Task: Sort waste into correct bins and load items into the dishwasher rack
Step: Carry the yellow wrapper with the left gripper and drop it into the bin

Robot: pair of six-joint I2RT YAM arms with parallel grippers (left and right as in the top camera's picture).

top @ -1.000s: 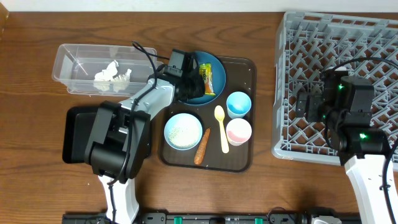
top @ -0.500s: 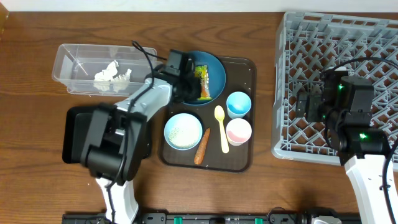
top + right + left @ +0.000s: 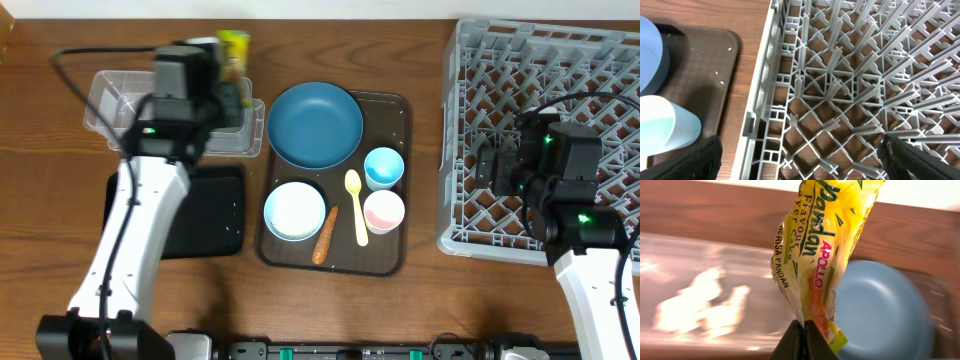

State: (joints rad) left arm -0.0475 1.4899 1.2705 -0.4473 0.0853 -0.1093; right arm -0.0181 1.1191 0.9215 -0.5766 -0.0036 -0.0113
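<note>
My left gripper shifts left in the overhead view over the clear tub with the white tissues next and releases the wrapper (image 3: 234, 48), because it is at the tub's end.
My left gripper (image 3: 803, 330) is shut on the yellow-green snack wrapper (image 3: 820, 245), held above the right end of the clear tub (image 3: 105, 95); overhead the wrapper (image 3: 234, 48) sticks up behind the wrist. White tissue (image 3: 705, 302) lies blurred in the tub. The black tray bin (image 3: 205, 215) is in front of the tub. The dark-blue plate (image 3: 315, 125), white bowl with rice (image 3: 295, 211), carrot (image 3: 325, 236), yellow spoon (image 3: 354, 205), light-blue cup (image 3: 384, 168) and pink cup (image 3: 384, 211) sit on the brown tray. My right gripper (image 3: 800, 160) is open over the grey rack (image 3: 540, 60).
The brown serving tray (image 3: 395, 255) lies mid-table between the bins and the rack. A few rice grains (image 3: 722, 60) lie on its corner in the right wrist view. Bare wood table (image 3: 60, 230) surrounds everything.
My left gripper lifted the snack wrapper off the blue plate and swung left and back to above the clear tub. The right arm has not moved.
</note>
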